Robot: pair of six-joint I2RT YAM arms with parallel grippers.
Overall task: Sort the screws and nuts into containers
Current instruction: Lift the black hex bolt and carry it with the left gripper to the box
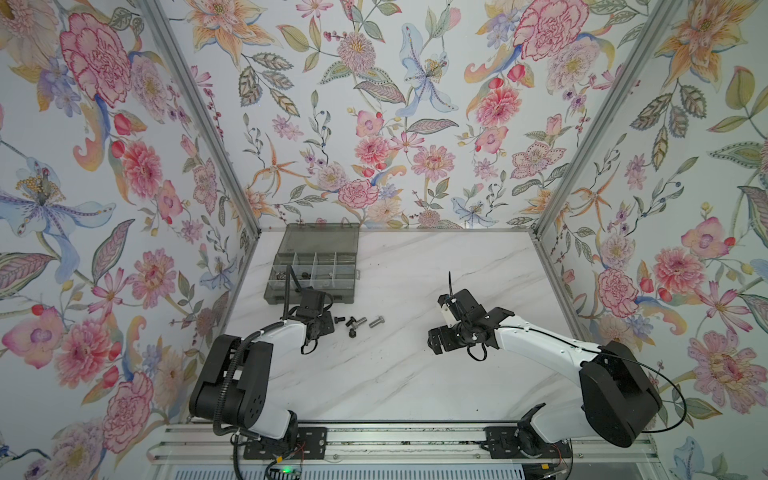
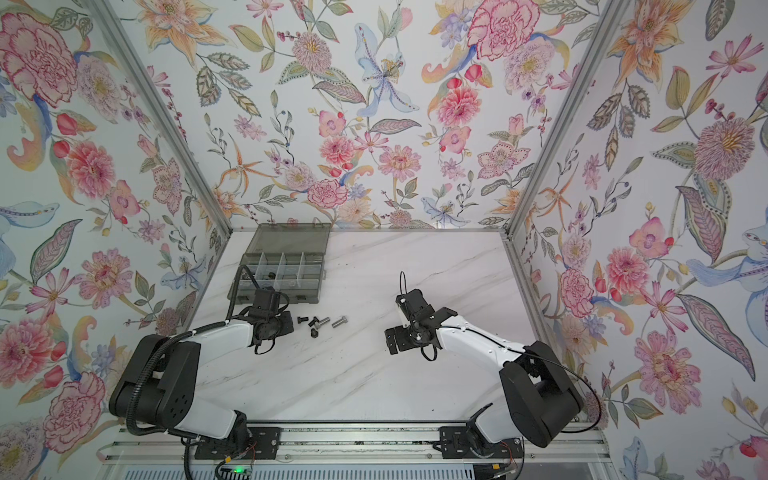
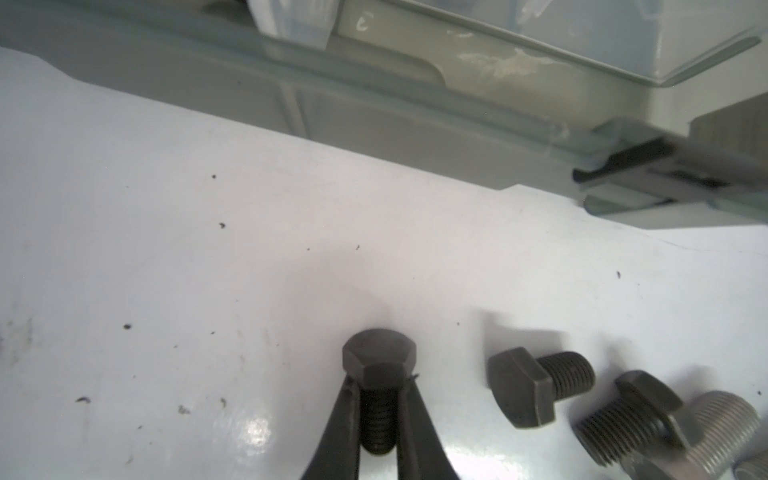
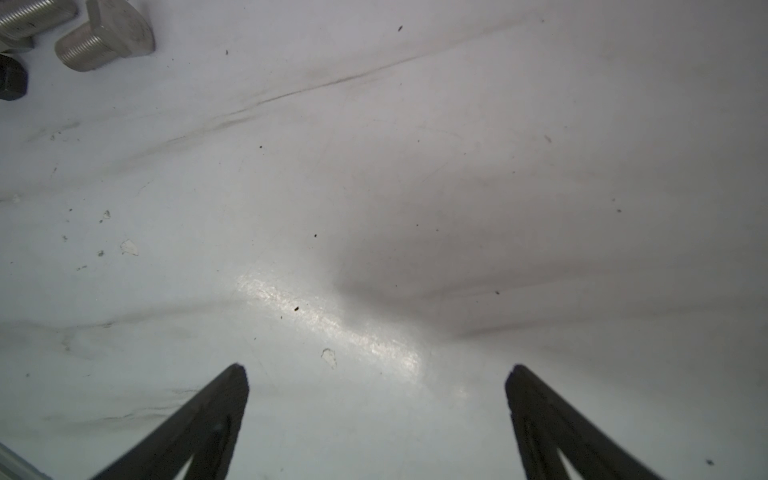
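I need to lift my left gripper outward next, over the front cell farthest from the loose screws, to release the threaded stem. The box's front side blocks the level way.
My left gripper [image 3: 380, 380] is shut on the threaded shank of a short black hex-head screw [image 3: 379, 353], close over the white table. In both top views this gripper [image 1: 322, 326] sits just in front of the containers, the cells of a smoky-grey organiser box [image 1: 340, 296] [image 2: 307, 296] with its lid open. Loose screws lie right of it: black ones [image 1: 339, 320] [image 3: 536, 388] and two silver ones [image 1: 376, 321] [image 4: 106, 39]. My right gripper [image 4: 376, 368] stands open and empty over bare table [image 1: 434, 340]. Small pieces lie in the cells, too small to tell nuts from screws.
The box's front wall [image 3: 415, 124] runs close ahead of the held screw. Floral walls with metal corner posts [image 1: 582, 137] enclose the marble table [image 1: 395, 374]. A rail [image 1: 395, 444] carrying both arm bases runs along the front edge.
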